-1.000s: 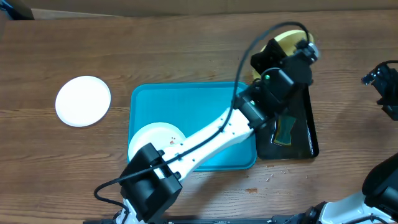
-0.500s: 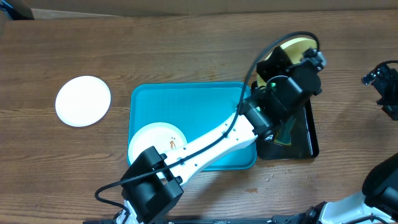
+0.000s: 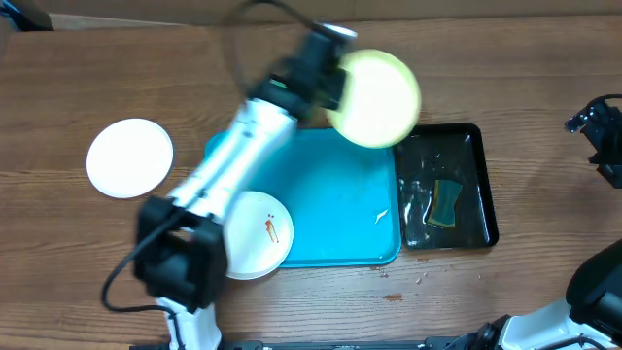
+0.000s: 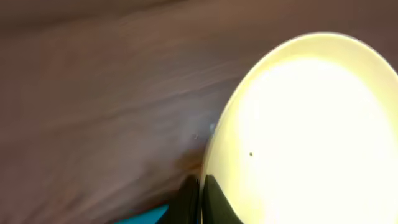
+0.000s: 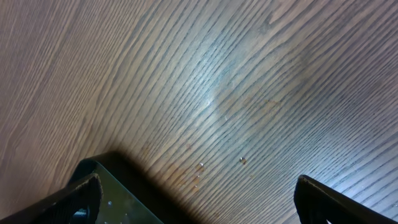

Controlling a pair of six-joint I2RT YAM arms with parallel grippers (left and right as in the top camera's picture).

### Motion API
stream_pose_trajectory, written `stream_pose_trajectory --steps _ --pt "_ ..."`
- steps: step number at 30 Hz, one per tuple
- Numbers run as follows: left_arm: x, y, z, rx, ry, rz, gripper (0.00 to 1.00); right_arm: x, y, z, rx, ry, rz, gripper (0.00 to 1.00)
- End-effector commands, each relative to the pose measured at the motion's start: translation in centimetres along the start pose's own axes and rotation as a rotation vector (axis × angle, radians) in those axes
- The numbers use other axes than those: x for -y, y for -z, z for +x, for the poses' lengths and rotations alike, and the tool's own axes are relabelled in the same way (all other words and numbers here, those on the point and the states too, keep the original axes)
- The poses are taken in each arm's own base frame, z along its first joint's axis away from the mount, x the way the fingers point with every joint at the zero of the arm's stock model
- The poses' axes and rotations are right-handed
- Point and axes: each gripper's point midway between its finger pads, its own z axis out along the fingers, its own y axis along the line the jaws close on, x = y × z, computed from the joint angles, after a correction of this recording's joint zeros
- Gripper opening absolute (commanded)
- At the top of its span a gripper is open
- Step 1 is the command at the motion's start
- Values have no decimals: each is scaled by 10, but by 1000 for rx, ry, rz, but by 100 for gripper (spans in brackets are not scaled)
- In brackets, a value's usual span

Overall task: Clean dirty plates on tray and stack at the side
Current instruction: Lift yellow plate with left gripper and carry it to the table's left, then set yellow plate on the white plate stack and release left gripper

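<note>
My left gripper is going to carry the pale yellow-green plate [image 3: 376, 98] to the left in the overhead view next and lower it onto the white plate, to stack it beside the tray.
My left gripper [image 3: 333, 89] is shut on the rim of the pale yellow-green plate [image 3: 376, 98] and holds it in the air over the far edge of the cyan tray [image 3: 335, 185]. The view is motion-blurred. In the left wrist view the plate [image 4: 311, 124] fills the right side, with the fingers [image 4: 202, 198] pinching its edge. A white plate with orange smears [image 3: 255, 233] lies at the tray's front left corner, overhanging the rim. Another white plate [image 3: 130, 157] lies on the table to the left. My right gripper [image 5: 199, 205] is open and empty above bare wood.
A black tray [image 3: 483, 185] with water and a green-yellow sponge [image 3: 445, 202] stands right of the cyan tray; its corner shows in the right wrist view [image 5: 118, 196]. The right arm [image 3: 598, 131] waits at the table's right edge. A small white speck [image 3: 381, 216] lies on the cyan tray.
My left arm has swung fast from the black tray to the left, carrying the yellow-green plate. The smeared white plate and the sponge are now uncovered. The right arm has not moved.
</note>
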Motion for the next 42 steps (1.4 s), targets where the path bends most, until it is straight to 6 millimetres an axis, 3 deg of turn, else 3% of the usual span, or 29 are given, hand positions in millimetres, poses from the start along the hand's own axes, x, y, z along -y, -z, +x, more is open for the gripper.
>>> stream_pose_trajectory --steps 1,3,7,11,15,19,26,35,36,37,38,39,42 --pt "-55 53 -26 3 360 173 4 -2 3 -4 13 0 -9 100" --pt "-124 63 -6 -55 520 79 4 -2 3 -4 13 0 -9 100" --pt "-228 99 41 -128 721 -76 4 -2 3 -4 13 0 -9 100" --pt "-305 140 94 -184 901 -264 4 -2 3 -4 13 0 -9 100" --pt "-353 168 133 -197 1017 -390 4 -2 3 -4 13 0 -9 100" --pt "-375 172 157 -191 1074 -426 4 -2 3 -4 13 0 -9 100" --pt "-391 158 189 -208 1065 -521 4 -2 3 -4 13 0 -9 100" --pt "-405 163 199 -213 1045 -625 6 -2 3 -4 13 0 -9 100" --pt "-406 163 198 -209 1044 -624 19 -2 3 -4 13 0 -9 100" --pt "-405 162 197 -208 1044 -615 53 -2 3 -4 13 0 -9 100" --pt "-399 158 194 -208 1035 -567 94 -2 3 -4 13 0 -9 100" --pt "-394 155 191 -209 1020 -526 100 -2 3 -4 13 0 -9 100" --pt "-359 142 173 -213 982 -270 100 -2 3 -4 13 0 -9 100"
